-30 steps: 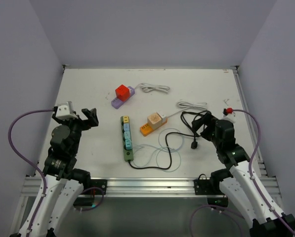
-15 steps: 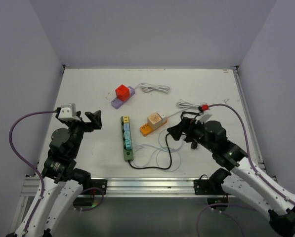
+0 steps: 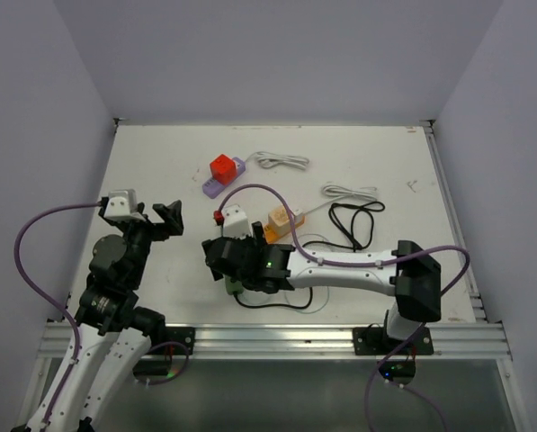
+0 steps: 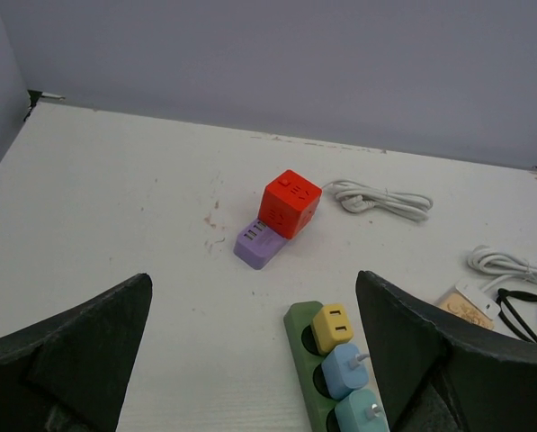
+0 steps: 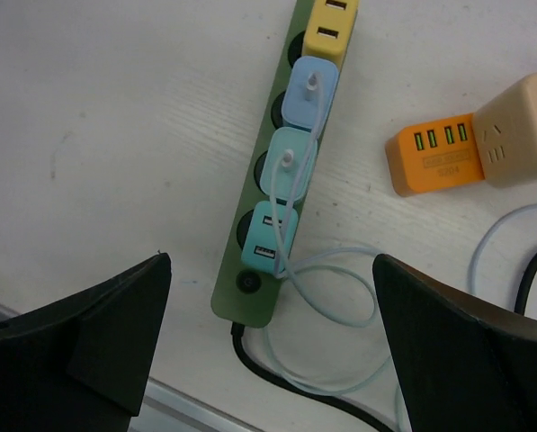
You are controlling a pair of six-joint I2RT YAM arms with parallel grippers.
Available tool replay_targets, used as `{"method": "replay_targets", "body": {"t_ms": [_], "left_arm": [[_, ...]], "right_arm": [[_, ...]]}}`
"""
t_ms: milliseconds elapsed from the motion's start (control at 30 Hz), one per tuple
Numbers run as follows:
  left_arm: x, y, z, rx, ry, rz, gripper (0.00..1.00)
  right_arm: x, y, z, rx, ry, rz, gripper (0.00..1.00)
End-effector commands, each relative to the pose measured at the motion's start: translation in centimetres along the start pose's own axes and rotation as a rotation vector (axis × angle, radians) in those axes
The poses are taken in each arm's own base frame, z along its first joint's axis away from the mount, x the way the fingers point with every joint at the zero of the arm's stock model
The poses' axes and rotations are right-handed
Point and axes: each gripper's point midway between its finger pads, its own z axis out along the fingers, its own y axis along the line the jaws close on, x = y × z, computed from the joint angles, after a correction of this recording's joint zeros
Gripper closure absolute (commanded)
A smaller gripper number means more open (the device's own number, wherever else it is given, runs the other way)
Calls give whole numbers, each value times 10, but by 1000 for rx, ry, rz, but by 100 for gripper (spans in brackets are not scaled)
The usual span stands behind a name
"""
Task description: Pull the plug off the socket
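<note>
The teal USB plug [image 5: 268,238] near the power strip's corded end is still seated below, between my wide-open fingers, so my right gripper should lower onto it next.
A green power strip [image 5: 250,288] lies on the white table with a yellow plug [image 5: 329,27], a light blue plug [image 5: 308,90], a pale teal plug [image 5: 289,166] and a teal USB plug [image 5: 268,238] seated in it. Thin pale cables run from the two middle plugs. My right gripper [image 5: 272,261] is open and empty, hovering straight above the strip's near end, jaws wide on either side. In the top view it [image 3: 237,261] hides most of the strip [image 3: 235,286]. My left gripper [image 4: 255,279] is open and empty, left of the strip [image 4: 304,360], also visible in the top view [image 3: 160,219].
A red cube plug on a purple socket [image 3: 223,171] lies farther back. An orange socket with a beige cube [image 5: 434,157] lies right of the strip. White cables [image 3: 281,160] and a black cable [image 3: 353,220] lie at the back right. The strip's black cord [image 5: 277,369] loops toward the near edge.
My right arm has swung far left across the table, from the right side to above the green power strip. The left arm has hardly moved.
</note>
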Motion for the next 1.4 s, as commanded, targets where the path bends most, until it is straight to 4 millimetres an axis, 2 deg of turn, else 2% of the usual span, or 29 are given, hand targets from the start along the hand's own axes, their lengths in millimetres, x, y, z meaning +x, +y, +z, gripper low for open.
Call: {"method": "replay_targets", "body": {"t_ms": [0,133,233,333,433,567,667,733,900,933,1000,1067,1167,1200,1233,1300,1367], "left_arm": [[-15,4,-3,-27,-46,17,0],[-16,3,-4,-27,-49,11,0],[-16,2,-4,-18,-50,10,0],[-16,1,-5,-17,-51,11,0],[-15,-1,-6,-7,-52,10,0],[-15,-2,-6,-6,-50,12,0],[-15,-3,-7,2,-49,15,0],[-15,-3,-7,-3,-50,16,0],[-14,-5,-7,8,-43,22,0],[-13,-5,-7,10,-43,24,0],[-12,-5,-7,7,-39,26,0],[-11,-6,-6,14,-36,27,0],[-9,-10,-5,29,-25,31,0],[-8,-11,-5,35,-23,32,0],[-7,-10,-5,33,-19,32,0],[-6,-9,-3,25,-14,32,0],[0,-14,0,47,13,32,0]], "right_arm": [[-5,-28,7,214,-47,13,3],[11,-21,22,195,-30,12,17],[16,-12,33,190,-20,-3,25],[17,-7,39,197,-5,-9,29],[32,1,52,173,32,12,33],[44,-3,62,175,66,40,35],[49,-6,69,160,81,75,41],[50,-9,71,148,91,92,54],[39,-15,61,135,80,61,79],[42,-19,58,135,93,24,82],[33,-21,46,103,88,1,88],[34,-31,37,86,98,-75,90],[34,-52,23,70,110,-142,99],[30,-53,21,42,95,-167,100],[35,-61,14,14,97,-183,100],[44,-65,10,-51,101,-232,100],[42,-62,-2,-132,86,-257,100]]}}
